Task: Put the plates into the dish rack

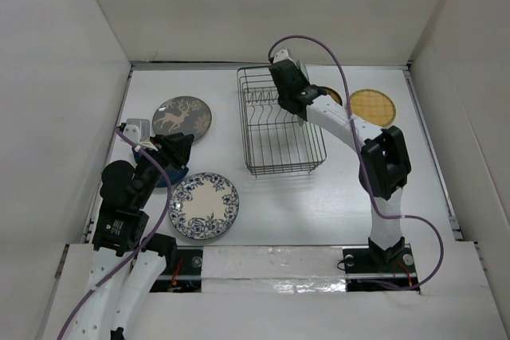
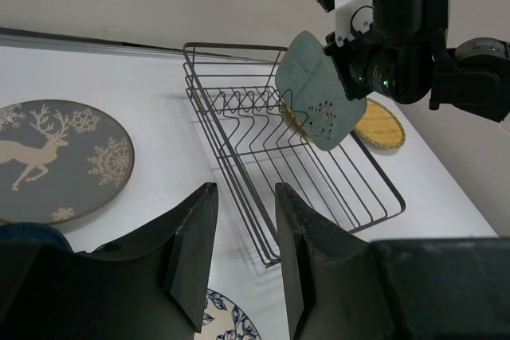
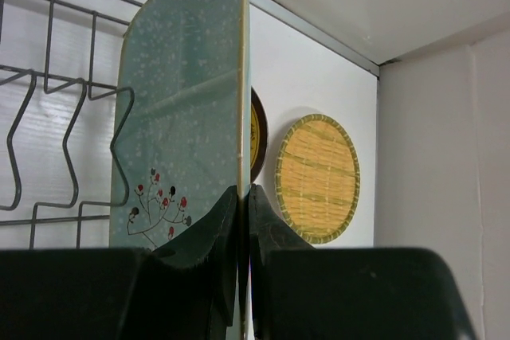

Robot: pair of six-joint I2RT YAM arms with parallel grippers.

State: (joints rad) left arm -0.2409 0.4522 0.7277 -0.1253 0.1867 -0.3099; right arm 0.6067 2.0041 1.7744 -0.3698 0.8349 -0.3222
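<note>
The plate in my right gripper hangs on edge, so next it should go down into the rack's slot (image 3: pixel 129 145) beside the end divider peg. My right gripper should release the plate's rim there.
My right gripper (image 1: pixel 288 93) (image 3: pixel 244 197) is shut on the rim of the pale green rounded-square plate (image 3: pixel 183 117) (image 2: pixel 319 101). It holds the plate on edge over the far end of the dark wire dish rack (image 1: pixel 280 123) (image 2: pixel 319 173), by the divider prongs (image 3: pixel 48 117). My left gripper (image 1: pixel 177 149) (image 2: pixel 245 189) is open and empty above the dark blue plate (image 1: pixel 163 171). The grey deer plate (image 1: pixel 182 117) (image 2: pixel 48 157) lies flat at the far left. The white plate with blue floral pattern (image 1: pixel 204 205) lies near the front. The yellow round plate (image 1: pixel 373 107) (image 3: pixel 317 177) and the amber plate (image 1: pixel 333 95) (image 3: pixel 257 137) lie right of the rack.
White walls enclose the table on the left, back and right. The right arm's purple cable (image 1: pixel 335 61) loops above the rack's far end. The table's front edge (image 1: pixel 271 248) runs before the arm bases.
</note>
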